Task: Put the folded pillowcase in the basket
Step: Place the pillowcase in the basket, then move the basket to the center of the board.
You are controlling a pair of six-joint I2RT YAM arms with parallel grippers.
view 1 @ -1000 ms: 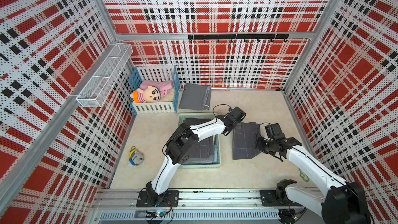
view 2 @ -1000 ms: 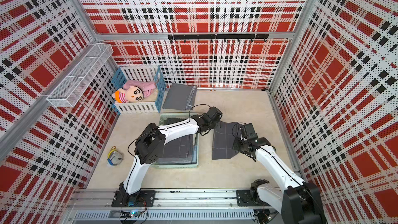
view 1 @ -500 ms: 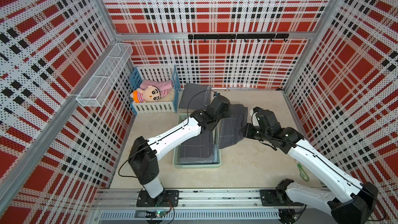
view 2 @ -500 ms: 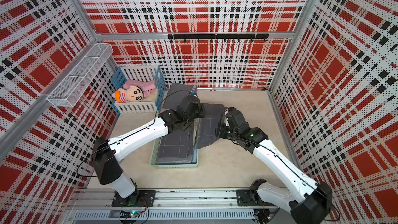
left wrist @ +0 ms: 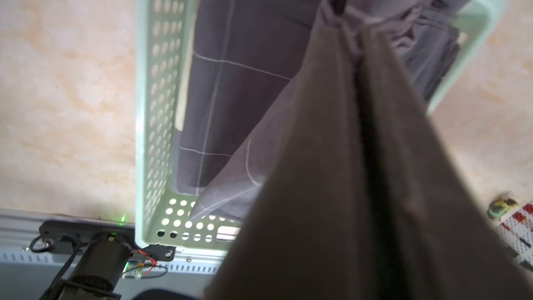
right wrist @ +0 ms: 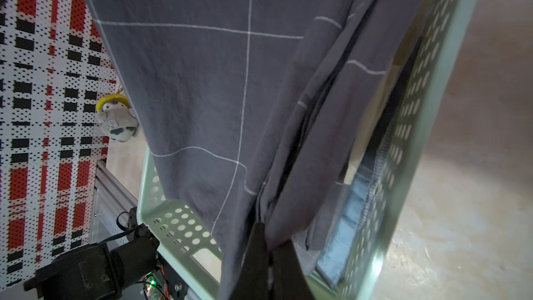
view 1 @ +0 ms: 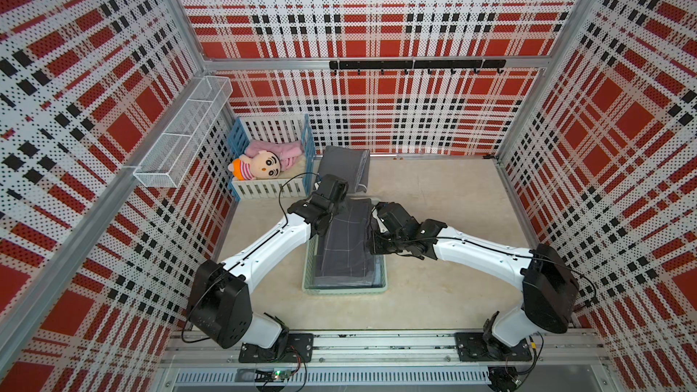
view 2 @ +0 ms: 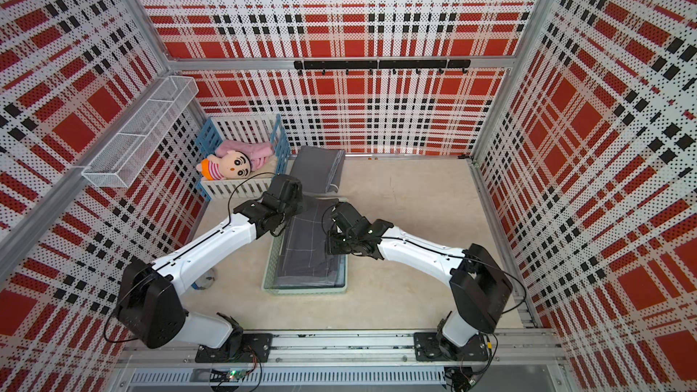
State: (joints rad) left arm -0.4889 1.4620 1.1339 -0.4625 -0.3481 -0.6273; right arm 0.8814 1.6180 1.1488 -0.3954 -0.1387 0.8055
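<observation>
The right gripper lowers the pinched edge onto the folded cloth by the basket's long rim [view 1: 378, 267] [right wrist: 341, 230] next and lets go, since the pillowcase hangs inside.
The grey pillowcase [view 1: 349, 235] with thin white grid lines hangs over the mint-green basket [view 1: 345, 289] in both top views. Its far edge is held up and its lower part reaches down into the basket [view 2: 305, 290]. My left gripper [view 1: 340, 207] is shut on the far left corner; in the left wrist view the pillowcase [left wrist: 331, 154] hides its fingers. My right gripper [right wrist: 269, 255] is shut on the right edge of the pillowcase [right wrist: 202, 82], its dark fingers [right wrist: 253, 255] pinching the cloth. Other folded cloth [left wrist: 230, 82] lies in the basket [left wrist: 150, 111].
A white-and-blue crib [view 1: 271, 190] with a doll stands back left, with a folded grey cloth [view 1: 345, 164] beside it. A white wire rack [view 1: 181, 137] hangs on the left wall and a black hook rail [view 1: 415, 65] on the back wall. A small toy [right wrist: 115, 119] lies left of the basket.
Both arms lifted the pillowcase off the table right of the basket and carried it left until it hangs over the basket. Both grippers stayed shut on it.
</observation>
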